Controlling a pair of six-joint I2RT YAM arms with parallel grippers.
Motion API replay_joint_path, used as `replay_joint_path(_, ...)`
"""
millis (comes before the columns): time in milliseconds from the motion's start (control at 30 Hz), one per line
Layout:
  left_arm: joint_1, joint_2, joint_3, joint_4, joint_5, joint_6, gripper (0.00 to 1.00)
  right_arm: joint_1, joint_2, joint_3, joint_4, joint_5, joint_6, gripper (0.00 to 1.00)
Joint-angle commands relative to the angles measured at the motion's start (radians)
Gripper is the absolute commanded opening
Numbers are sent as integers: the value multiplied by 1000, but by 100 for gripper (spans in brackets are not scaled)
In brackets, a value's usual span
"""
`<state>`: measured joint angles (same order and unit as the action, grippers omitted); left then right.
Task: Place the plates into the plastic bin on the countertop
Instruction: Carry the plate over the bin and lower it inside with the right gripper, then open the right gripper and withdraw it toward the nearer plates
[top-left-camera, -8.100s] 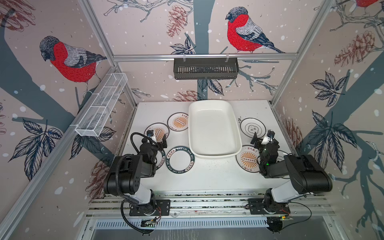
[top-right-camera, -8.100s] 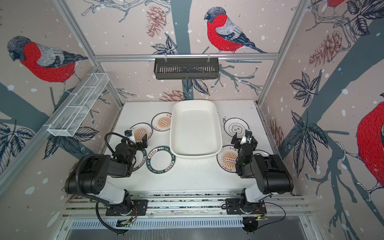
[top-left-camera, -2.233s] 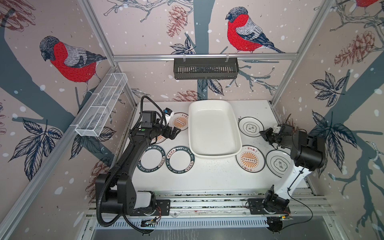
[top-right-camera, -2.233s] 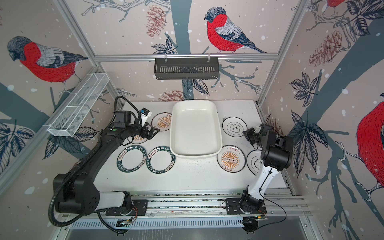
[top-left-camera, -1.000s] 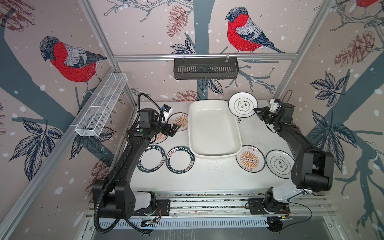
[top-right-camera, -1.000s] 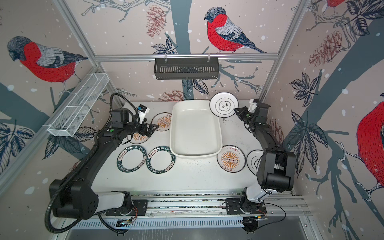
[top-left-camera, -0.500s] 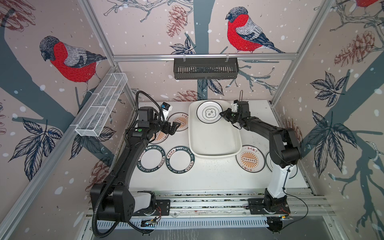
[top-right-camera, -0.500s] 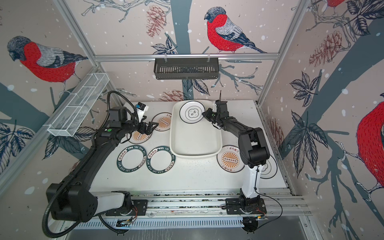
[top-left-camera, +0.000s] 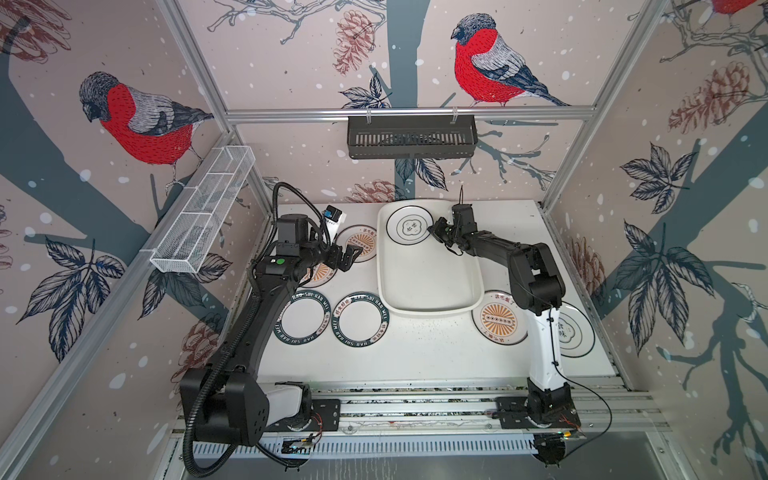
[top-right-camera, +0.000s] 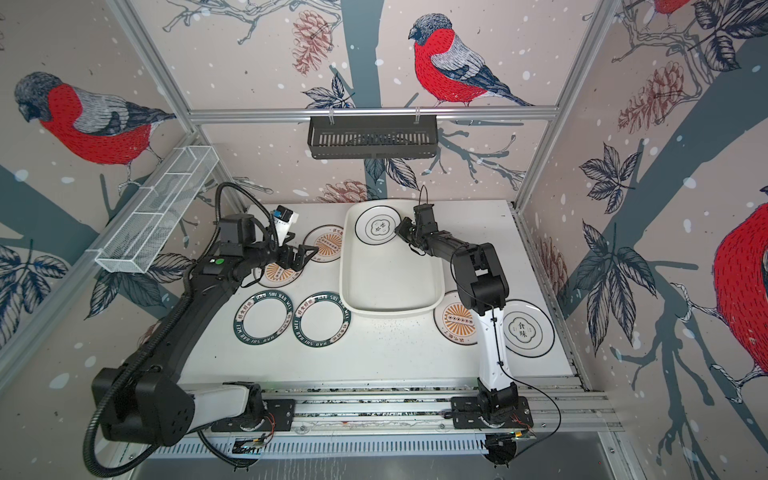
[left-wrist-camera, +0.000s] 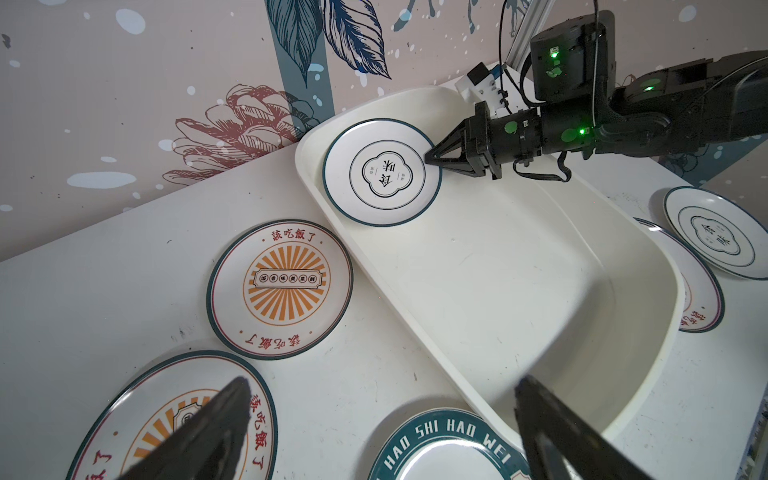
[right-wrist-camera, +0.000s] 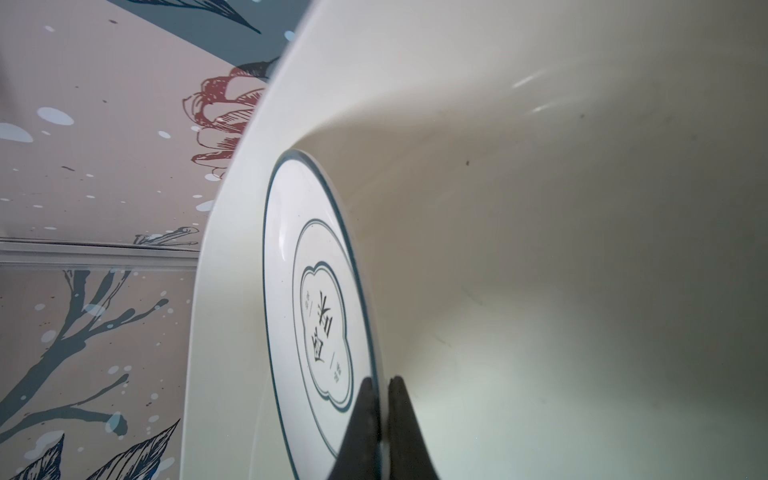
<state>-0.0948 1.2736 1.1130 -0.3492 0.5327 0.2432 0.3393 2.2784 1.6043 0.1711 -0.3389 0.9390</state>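
My right gripper will go down slightly toward the bin's bottom in its far corner and release the plate's rim, since the plate with black lines is already inside the bin's sides.
The white plastic bin (top-left-camera: 428, 286) (top-right-camera: 390, 291) stands mid-countertop. My right gripper (top-left-camera: 434, 230) (top-right-camera: 400, 228) (right-wrist-camera: 380, 380) is shut on the rim of a plate with a black line motif (top-left-camera: 409, 226) (left-wrist-camera: 382, 172) (right-wrist-camera: 316, 316), low in the bin's far left corner. I cannot tell whether it rests there. My left gripper (top-left-camera: 351, 255) (top-right-camera: 309, 253) (left-wrist-camera: 382, 382) hangs open and empty over two sunburst plates (top-left-camera: 357, 243) (top-left-camera: 318, 274) left of the bin. Two green-lettered plates (top-left-camera: 301, 318) (top-left-camera: 361, 318) lie nearer the front.
Right of the bin lie a sunburst plate (top-left-camera: 498, 318) and another line-motif plate (top-left-camera: 571, 330), partly behind the right arm. A black slotted basket (top-left-camera: 411, 137) hangs on the back wall and a wire-mesh basket (top-left-camera: 203, 220) on the left wall.
The right gripper has carried its plate leftward from the countertop right of the bin and down into the far left corner. The left gripper has risen and moved sideways and stays open.
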Motion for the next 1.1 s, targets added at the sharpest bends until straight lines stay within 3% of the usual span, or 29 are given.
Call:
replay_joint_path(0, -3, 2, -2, 8, 28, 9, 98, 3, 19, 18, 26, 6, 20, 2)
replay_joint_path(567, -19, 6, -5, -1, 37, 4, 98, 4, 40, 3, -18, -12, -3, 18)
replay_joint_path(867, -22, 1, -2, -14, 39, 17, 99, 7, -10, 3, -110, 23, -58, 45)
replay_joint_path(1067, -23, 1, 0, -46, 40, 49, 98, 17, -90, -5, -191, 42, -113, 53)
